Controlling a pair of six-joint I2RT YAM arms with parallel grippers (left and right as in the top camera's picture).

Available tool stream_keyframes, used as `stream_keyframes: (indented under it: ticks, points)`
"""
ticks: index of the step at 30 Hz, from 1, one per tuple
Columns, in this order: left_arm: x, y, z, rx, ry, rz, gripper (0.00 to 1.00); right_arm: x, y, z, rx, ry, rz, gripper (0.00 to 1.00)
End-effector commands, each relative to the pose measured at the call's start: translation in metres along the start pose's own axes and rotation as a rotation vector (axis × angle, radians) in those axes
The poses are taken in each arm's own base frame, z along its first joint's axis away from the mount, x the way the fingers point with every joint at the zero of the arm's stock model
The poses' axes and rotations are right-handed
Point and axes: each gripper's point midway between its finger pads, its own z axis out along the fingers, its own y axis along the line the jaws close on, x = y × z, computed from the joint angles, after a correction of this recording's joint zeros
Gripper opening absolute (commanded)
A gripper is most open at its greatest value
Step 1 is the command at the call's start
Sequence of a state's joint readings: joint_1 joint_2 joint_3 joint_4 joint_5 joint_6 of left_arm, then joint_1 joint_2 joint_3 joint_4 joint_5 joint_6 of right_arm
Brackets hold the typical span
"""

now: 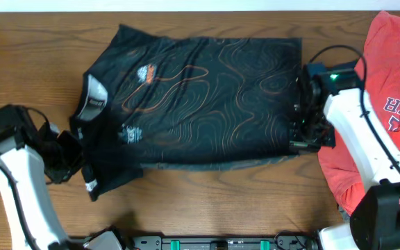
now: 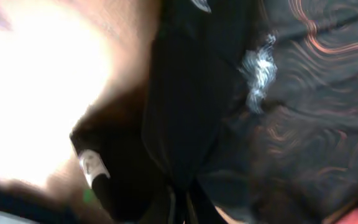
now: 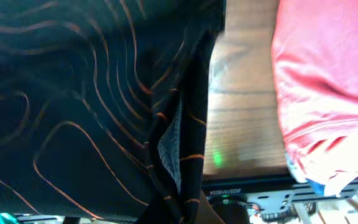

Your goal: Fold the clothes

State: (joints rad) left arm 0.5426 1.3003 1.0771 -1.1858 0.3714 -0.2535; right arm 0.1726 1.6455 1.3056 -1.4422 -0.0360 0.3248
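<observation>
I will next carry the pinched corner outward along the hem with my right gripper and then lay it over the hem's middle, since the jersey beyond lies spread flat.
The black jersey (image 1: 207, 97) with orange contour lines lies spread on the wooden table, collar to the left and hem to the right. My left gripper (image 1: 71, 156) is at its lower left, by the sleeve. In the blurred left wrist view, black fabric (image 2: 316, 112) runs into the jaws (image 2: 180, 214), which look shut on it. My right gripper (image 1: 298, 139) is at the hem's lower right corner. In the right wrist view the hem (image 3: 173, 143) bunches up and is pinched in the jaws (image 3: 188, 214).
A red T-shirt (image 1: 394, 104) with white lettering lies at the table's right edge, under my right arm, and shows in the right wrist view (image 3: 328, 81). Bare wood (image 1: 221, 201) runs along the front. A black rail (image 1: 221, 243) lines the front edge.
</observation>
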Motion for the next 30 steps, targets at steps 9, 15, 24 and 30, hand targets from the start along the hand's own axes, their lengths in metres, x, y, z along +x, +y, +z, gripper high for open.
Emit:
stream_keyframes:
  ticks: [9,15,24,30]
  points:
    - [0.037,-0.008,-0.026,0.065,-0.006,0.090,0.06,-0.008,0.003,-0.040,-0.099,-0.297,0.040,0.01]
    - [0.002,-0.040,-0.029,0.216,-0.121,0.142,0.06,-0.056,0.015,-0.056,-0.134,-0.491,0.006,0.01]
    - [-0.057,-0.065,0.000,0.278,-0.186,0.199,0.06,-0.114,0.025,-0.039,-0.149,-0.556,0.015,0.01]
    - [-0.085,-0.101,0.032,0.350,-0.204,0.306,0.06,-0.148,0.029,-0.033,-0.135,-0.627,0.015,0.01]
